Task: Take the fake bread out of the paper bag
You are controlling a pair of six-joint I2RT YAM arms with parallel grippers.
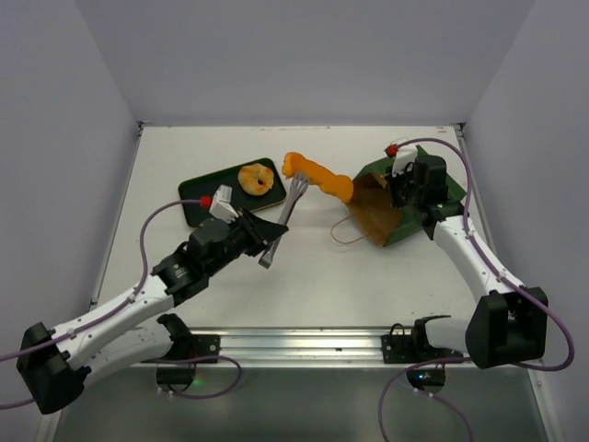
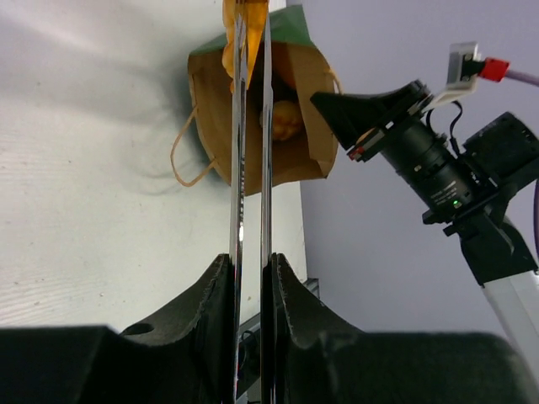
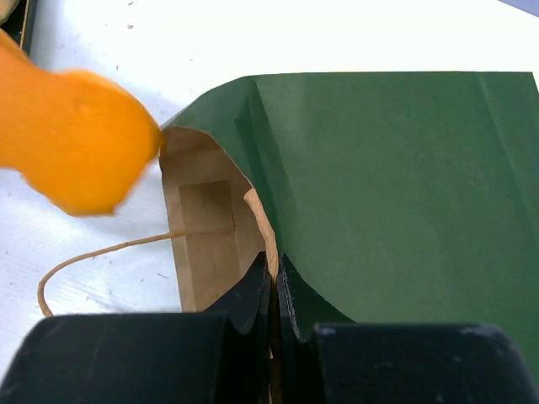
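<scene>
The tray's empty end [image 1: 208,187] lies below the robot's left gripper, to its left in the top view, so that gripper needs to swing sideways and down next and let go of the loaf [image 1: 318,177] there.
My left gripper [image 1: 265,238] is shut on metal tongs [image 1: 287,214]. The tongs pinch a long orange loaf [image 1: 318,177] and hold it between the tray and the bag's mouth. The dark green paper bag [image 1: 398,204] lies on its side, its brown mouth facing left. My right gripper [image 1: 406,191] is shut on the bag's upper rim [image 3: 263,220]. In the left wrist view my gripper [image 2: 250,263] clamps the tongs [image 2: 238,151], and a golden roll [image 2: 286,119] shows inside the bag [image 2: 316,126]. The loaf [image 3: 72,139] hangs just outside the bag [image 3: 387,185] in the right wrist view.
A dark green flat tray [image 1: 210,203] at the back left holds a round golden roll [image 1: 255,179]. A twine handle [image 1: 342,230] lies on the table in front of the bag. Grey walls stand on three sides.
</scene>
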